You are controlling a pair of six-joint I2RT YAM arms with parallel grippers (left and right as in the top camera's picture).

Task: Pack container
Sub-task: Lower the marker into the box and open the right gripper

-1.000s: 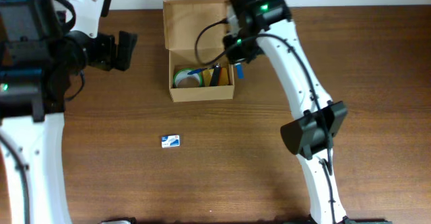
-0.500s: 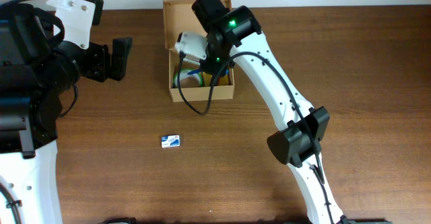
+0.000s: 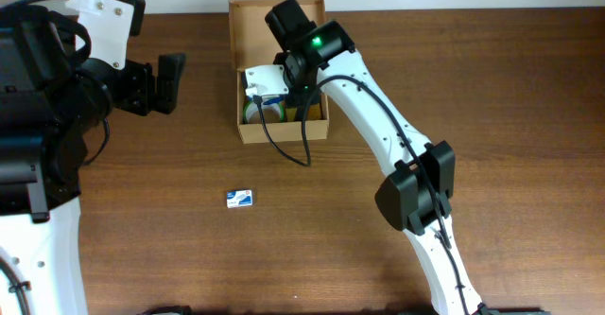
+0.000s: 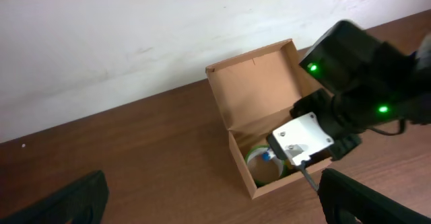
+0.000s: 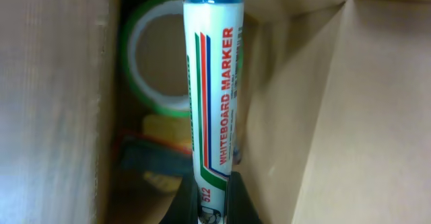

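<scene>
I will bring the marker down into the container with my right gripper, toward the container's side by the open lid, and release it, because the tape roll fills the container's other side.
The tan cardboard container [image 3: 283, 131] sits at the back middle of the table with its flap lid [image 3: 257, 31] open; it also shows in the left wrist view [image 4: 262, 93]. My right gripper [image 5: 212, 197] is shut on a white whiteboard marker [image 5: 212, 83] with a blue cap, held inside the container over a green tape roll [image 5: 158, 62]. In the overhead view the right wrist [image 3: 284, 78] hangs over the box. My left gripper [image 3: 161, 83] is open and empty, left of the container above the table.
A small blue-and-white packet [image 3: 239, 198] lies on the wooden table in front of the container. A yellow item and dark items [image 5: 158, 150] lie in the box under the marker. A white wall [image 4: 135, 35] runs behind the table.
My right arm swung left over the container and lowered the marker into it. My left arm shifted slightly and then stayed still.
</scene>
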